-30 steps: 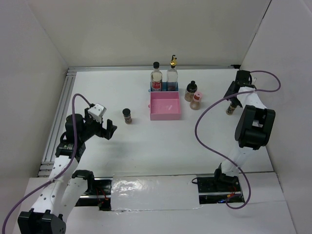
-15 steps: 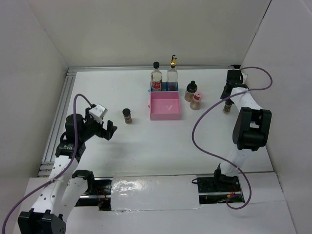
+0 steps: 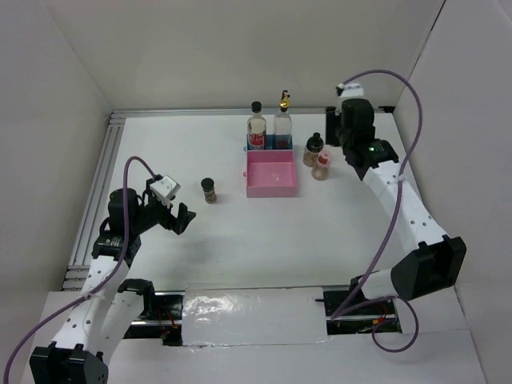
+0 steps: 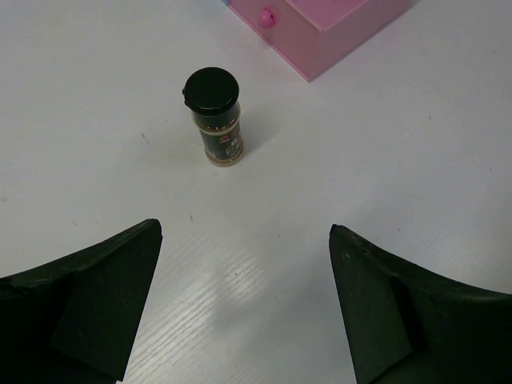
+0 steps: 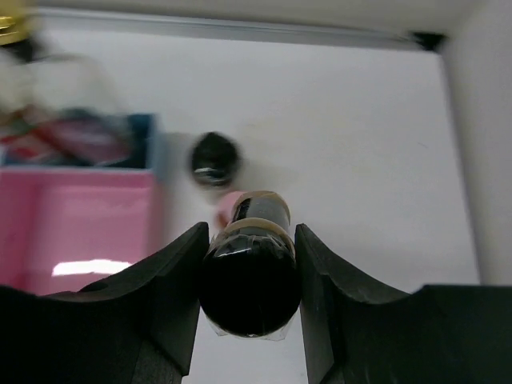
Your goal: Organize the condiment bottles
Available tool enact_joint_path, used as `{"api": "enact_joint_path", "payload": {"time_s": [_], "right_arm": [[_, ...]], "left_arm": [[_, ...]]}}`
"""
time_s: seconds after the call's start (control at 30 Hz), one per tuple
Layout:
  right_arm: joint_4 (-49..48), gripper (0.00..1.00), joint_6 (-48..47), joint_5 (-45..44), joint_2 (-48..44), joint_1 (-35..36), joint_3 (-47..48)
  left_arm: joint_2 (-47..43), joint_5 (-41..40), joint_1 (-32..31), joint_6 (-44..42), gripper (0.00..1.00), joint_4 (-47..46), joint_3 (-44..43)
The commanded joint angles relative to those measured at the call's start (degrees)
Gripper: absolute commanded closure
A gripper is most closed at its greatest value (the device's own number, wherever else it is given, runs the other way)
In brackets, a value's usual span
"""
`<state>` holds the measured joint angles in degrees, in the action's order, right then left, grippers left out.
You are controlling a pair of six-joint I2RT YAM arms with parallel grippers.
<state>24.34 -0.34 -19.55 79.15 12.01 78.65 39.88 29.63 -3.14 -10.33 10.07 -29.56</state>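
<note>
My right gripper swings across next, lowers and releases at the pink tray's empty corner by the red-labelled bottle, below it and to its left in the top view.
My right gripper is shut on a short dark black-capped jar and holds it in the air. Below it stand another black-capped jar and a pale-lidded jar. In the top view this gripper hangs just right of those two jars. The red-labelled bottle and the gold-spouted bottle stand in the blue tray. My left gripper is open and empty, short of a lone black-capped jar, which also shows in the top view.
The pink tray lies in front of the blue tray with nothing in it; its corner shows in the left wrist view. White walls close the table at the back and on both sides. A metal rail runs along the left edge.
My right arm has swung from the table's right edge to the far middle, carrying the jar over to the two jars beside the pink tray. My left gripper has shifted slightly nearer.
</note>
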Motion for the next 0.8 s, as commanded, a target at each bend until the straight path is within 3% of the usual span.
{"api": "enact_joint_path", "payload": {"time_s": [0.0, 0.17, 0.27, 0.77], "right_arm": [[-2.36, 1.0, -6.52, 16.96, -0.32, 6.25, 0.45], [-9.47, 1.0, -3.36, 18.41, 5.65, 17.93, -0.08], [-9.84, 1.0, -1.95, 16.13, 12.5, 21.11, 5.0], [-15.02, 1.0, 0.16, 8.74, 30.0, 24.91, 10.02]], "left_arm": [[-0.33, 2.71, 0.24, 0.83, 0.02, -0.93, -1.11], [-0.5, 1.93, 0.24, 1.89, 0.02, 0.13, -1.29], [-1.2, 1.14, 0.15, 1.89, 0.02, 1.27, -1.55], [-2.97, -0.18, 0.24, 1.45, 0.02, 1.27, -0.32]]}}
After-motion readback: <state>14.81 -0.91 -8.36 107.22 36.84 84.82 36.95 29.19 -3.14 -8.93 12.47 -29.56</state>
